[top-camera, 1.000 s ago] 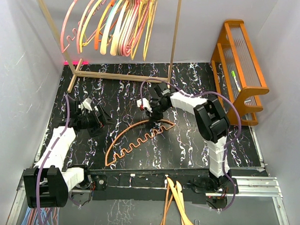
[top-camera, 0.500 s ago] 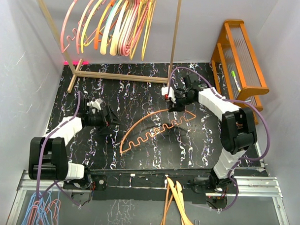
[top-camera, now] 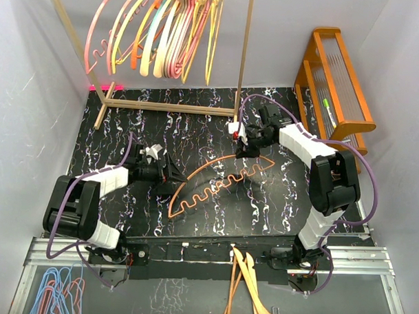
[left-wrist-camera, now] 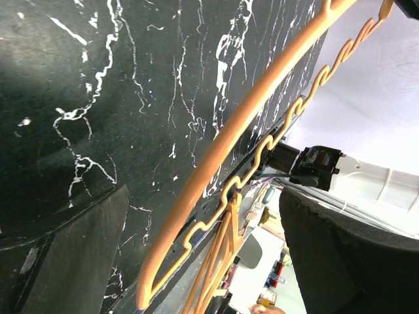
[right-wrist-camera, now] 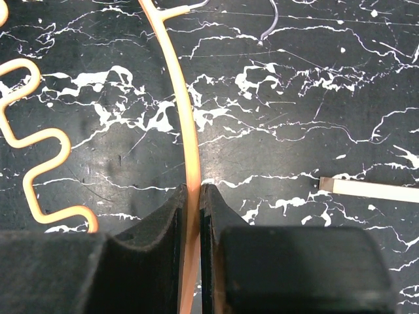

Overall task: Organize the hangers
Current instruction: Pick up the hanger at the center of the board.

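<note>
I will ease my left gripper back toward the hanger's near end (top-camera: 172,202) (left-wrist-camera: 158,261) next and close it on the hanger's smooth arm, because that end is back from the gripper's spread fingers.
An orange hanger (top-camera: 195,176) with a wavy notched bar is raised a little above the black marbled table. My right gripper (top-camera: 247,150) is shut on its curved upper arm near the hook; in the right wrist view the arm (right-wrist-camera: 185,118) runs between the closed pads (right-wrist-camera: 194,196), with the wavy bar (right-wrist-camera: 39,170) to the left. My left gripper (top-camera: 173,171) stands wide open at the hanger's lower left end. In the left wrist view the hanger (left-wrist-camera: 222,150) crosses between the spread fingers (left-wrist-camera: 78,261) without touching either. Several pink, yellow and orange hangers (top-camera: 166,31) hang on the wooden rack.
The rack's post (top-camera: 245,55) stands just behind my right gripper, and its base bar (top-camera: 170,106) lies along the table's back; its foot (right-wrist-camera: 373,190) shows in the right wrist view. An orange shelf (top-camera: 336,85) stands at the right. Wooden hangers (top-camera: 246,282) and wire hangers (top-camera: 53,293) lie below the near edge.
My right gripper carried the orange hanger to the right and back, toward the rack post. My left gripper, still open, moved right up to the hanger's lower left end.
</note>
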Available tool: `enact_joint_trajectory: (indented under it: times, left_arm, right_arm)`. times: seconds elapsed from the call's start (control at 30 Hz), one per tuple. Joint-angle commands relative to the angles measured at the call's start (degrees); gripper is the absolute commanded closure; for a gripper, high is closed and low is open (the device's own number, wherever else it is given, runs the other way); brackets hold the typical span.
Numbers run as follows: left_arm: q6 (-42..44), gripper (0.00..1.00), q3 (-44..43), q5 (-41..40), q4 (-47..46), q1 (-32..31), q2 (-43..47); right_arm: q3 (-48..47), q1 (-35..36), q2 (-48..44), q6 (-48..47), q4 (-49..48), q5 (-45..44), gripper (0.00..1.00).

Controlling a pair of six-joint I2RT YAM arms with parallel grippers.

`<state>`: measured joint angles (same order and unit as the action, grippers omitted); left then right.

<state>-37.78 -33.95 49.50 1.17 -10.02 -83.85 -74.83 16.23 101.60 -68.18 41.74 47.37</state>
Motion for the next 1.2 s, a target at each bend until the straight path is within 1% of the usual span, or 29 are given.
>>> enact_joint_trajectory:
  times: [0.0, 0.1, 0.2, 0.37, 0.43, 0.57, 0.67, 0.77, 0.87, 0.9, 0.93, 1.07, 1.13, 1.17]
  left_arm:
    - [-2.4, 0.03, 1.3, 1.4, -2.3, -1.0, 3.4]
    - [-4.4, 0.03, 3.1, 2.0, -4.5, -1.6, 4.9]
    - [-8.1, 0.05, 6.0, 3.7, -9.0, -1.9, 6.9]
    - [-8.9, 0.08, 8.3, 3.8, -10.2, -2.4, 8.5]
    - [-9.6, 0.1, 8.8, 4.2, -11.4, -2.5, 8.7]
    - [-10.4, 0.19, 8.5, 4.6, -12.7, -2.9, 8.8]
    - [-11.0, 0.35, 8.3, 5.2, -13.7, -3.0, 8.1]
    - [-12.2, 0.58, 8.6, 5.9, -15.5, -3.3, 7.3]
    - [-13.0, 0.75, 8.8, 6.1, -16.7, -3.7, 7.0]
    - [-13.1, 0.84, 8.8, 6.0, -17.1, -3.9, 6.9]
    - [-13.2, 0.99, 8.7, 5.7, -17.2, -4.0, 7.0]
    - [-12.6, 1.0, 7.9, 3.6, -16.2, -4.4, 8.6]
    - [-10.8, 1.0, 6.4, 1.6, -12.5, -4.6, 10.4]
    - [-8.7, 1.0, 4.3, 0.0, -8.9, -4.6, 11.6]
  right_arm:
    - [-1.8, -1.3, -2.7, 1.2, -3.6, 3.2, 0.92]
    - [-1.9, -1.9, -2.7, 2.5, -5.3, 2.6, 0.92]
    - [-1.8, -2.4, -2.7, 4.2, -7.4, 2.0, 0.92]
    - [-1.9, -3.2, -2.8, 6.3, -9.9, 2.6, 0.92]
    - [-2.0, -3.2, -2.7, 6.4, -10.2, 2.6, 0.92]
    - [-1.9, -3.2, -2.4, 6.3, -10.2, 2.5, 0.92]
    - [-1.5, -3.3, -2.3, 6.4, -10.8, 2.0, 0.92]
    - [-0.9, -3.3, -2.3, 6.4, -11.5, 1.4, 0.92]
    - [-0.4, -3.3, -2.5, 6.4, -11.9, 1.4, 0.92]
    - [-0.2, -3.3, -2.5, 6.5, -12.1, 1.5, 0.92]
    - [0.2, -3.3, -2.6, 6.6, -12.4, 1.6, 0.92]
    - [1.9, -3.3, -3.0, 8.3, -14.3, 2.2, 0.92]
    - [2.8, -3.4, -3.3, 10.5, -15.4, 2.7, 0.92]
    - [3.3, -3.3, -3.6, 11.5, -16.3, 2.9, 0.92]
